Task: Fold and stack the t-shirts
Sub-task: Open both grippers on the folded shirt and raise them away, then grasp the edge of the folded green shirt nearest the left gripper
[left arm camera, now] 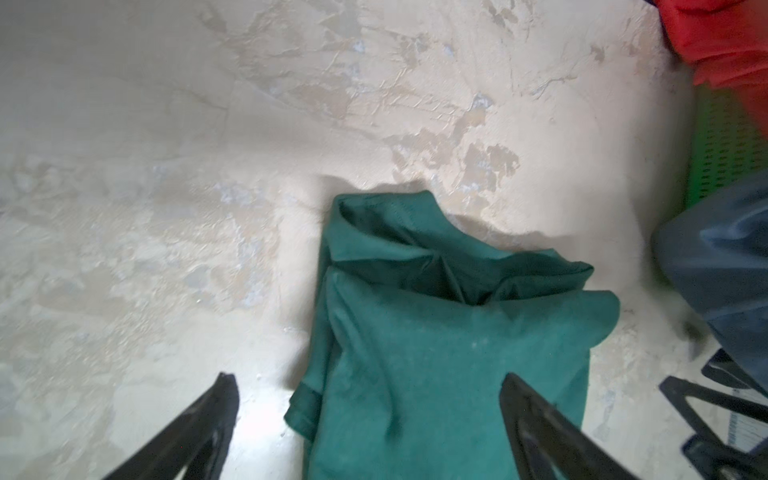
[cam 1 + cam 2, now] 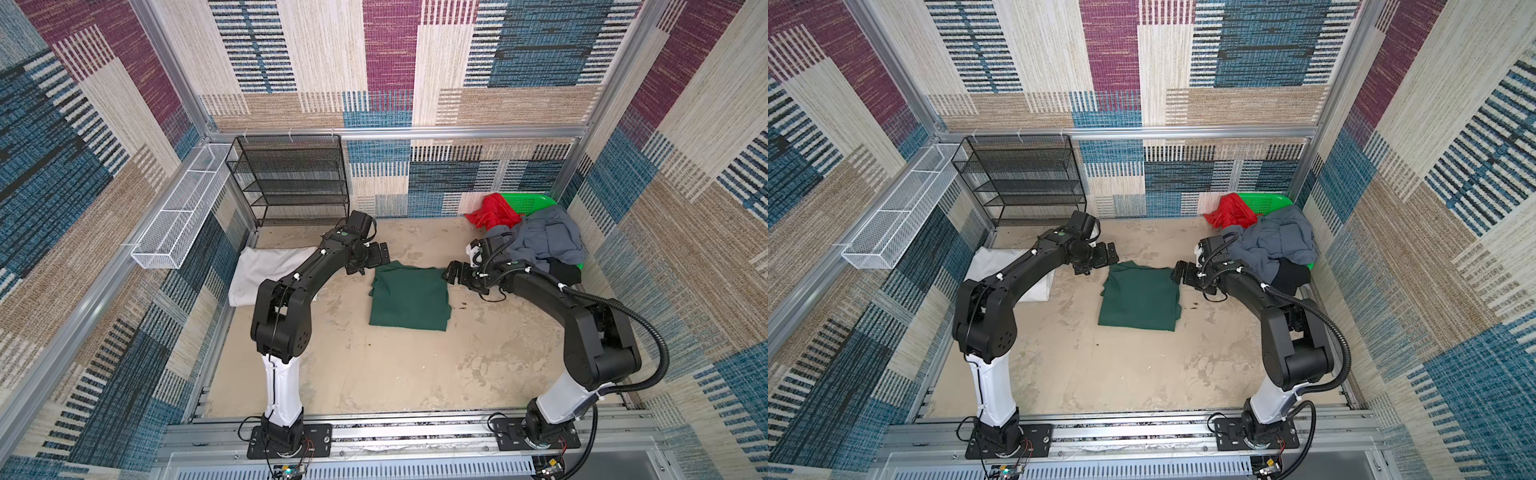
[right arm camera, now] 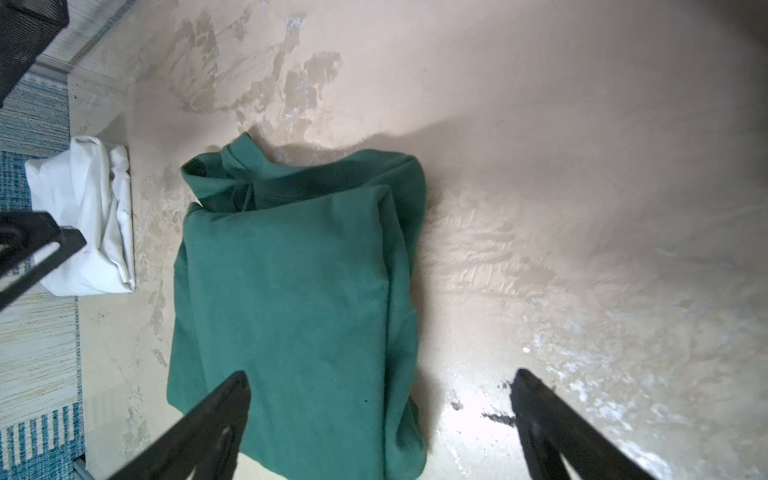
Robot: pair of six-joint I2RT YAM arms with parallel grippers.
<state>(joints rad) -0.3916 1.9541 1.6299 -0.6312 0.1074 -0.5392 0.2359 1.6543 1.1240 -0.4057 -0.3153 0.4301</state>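
Note:
I will move my left gripper down onto the green t-shirt's layered side edge (image 2: 372, 289), which faces the white t-shirt (image 2: 266, 270), because that edge lies free below the gripper's spread fingers.
A dark green t-shirt (image 2: 409, 297) (image 2: 1139, 297) lies folded flat mid-table. My left gripper (image 2: 382, 253) (image 1: 368, 376) hovers open over its far left corner, holding nothing. My right gripper (image 2: 451, 274) (image 3: 381, 373) hovers open over the far right corner, also empty. Both wrist views show the green shirt (image 1: 436, 353) (image 3: 291, 291) lying free under the spread fingers. A folded white t-shirt (image 2: 266, 270) (image 3: 87, 216) rests at the left edge, partly behind my left arm. Red (image 2: 492, 212), grey-blue (image 2: 544, 241) and black (image 2: 565, 272) t-shirts are piled at the far right.
The pile sits in a bright green perforated basket (image 2: 528, 203) in the far right corner. A black mesh shelf rack (image 2: 291, 183) stands against the back wall. A white wire basket (image 2: 183, 212) hangs on the left wall.

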